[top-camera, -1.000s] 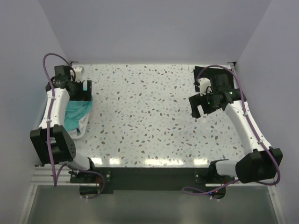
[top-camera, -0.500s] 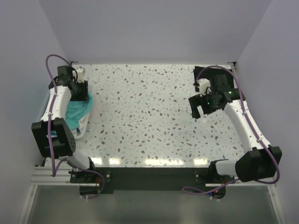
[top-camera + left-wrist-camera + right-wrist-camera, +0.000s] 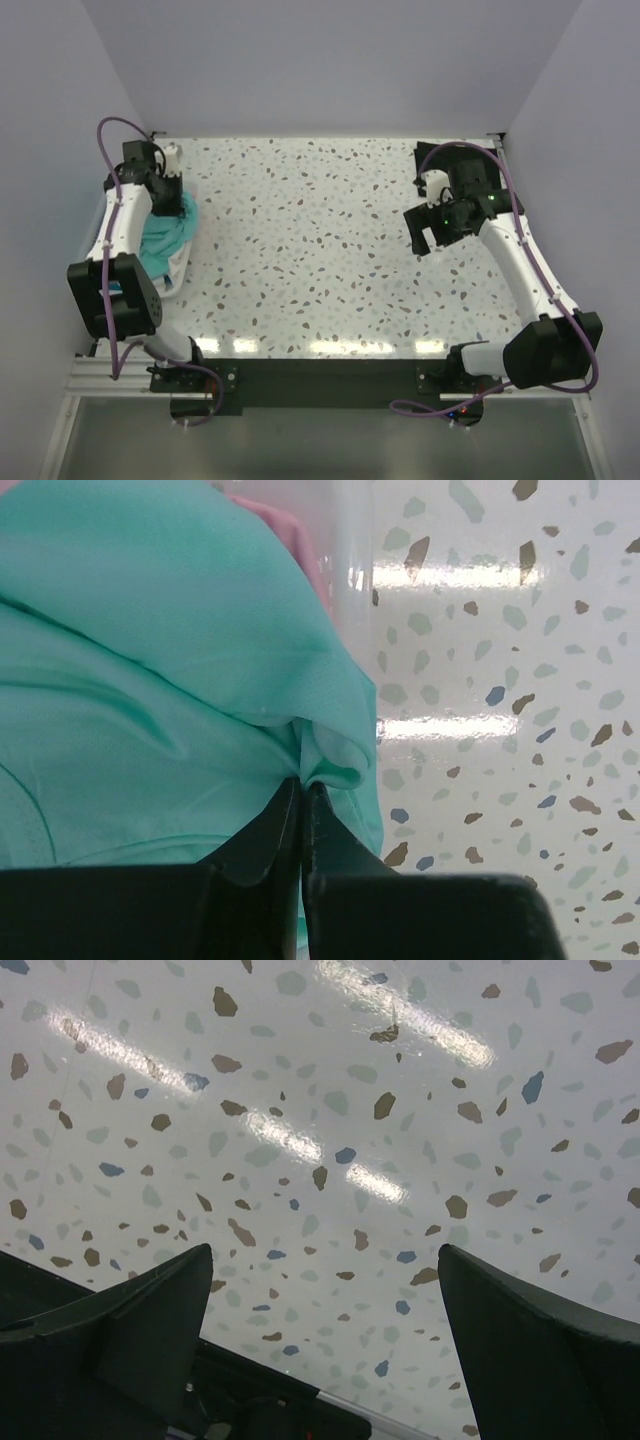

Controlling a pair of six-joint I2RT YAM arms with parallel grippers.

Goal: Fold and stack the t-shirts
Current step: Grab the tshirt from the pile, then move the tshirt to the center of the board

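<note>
The teal-green fold rises high above the basket in my left gripper next, then swings down toward the open space, since the table's middle [image 3: 305, 243] lies bare.
A teal-green t-shirt [image 3: 158, 243] lies bunched at the table's left edge, hanging over a white basket [image 3: 178, 268]. My left gripper [image 3: 171, 204] is at the far end of that heap, shut on a fold of it. In the left wrist view the two black jaws meet at the left gripper's tips [image 3: 301, 781], with the teal-green t-shirt [image 3: 150, 680] pinched between them. A strip of a pink t-shirt [image 3: 296, 538] shows behind the teal one. My right gripper [image 3: 428, 232] hovers over the bare right side of the table, and in its wrist view the right gripper [image 3: 325, 1252] is open and holds nothing.
The speckled terrazzo table [image 3: 310, 250] runs between the two arms. The basket's pale wall [image 3: 352, 580] stands between the shirts and the tabletop. Grey walls close in the left, far and right sides. A folded black cloth [image 3: 450, 160] lies at the far right corner.
The left jaws have closed from wide open onto a fold of the teal-green t-shirt, and the gripper has settled slightly into the heap. The right arm has not moved.
</note>
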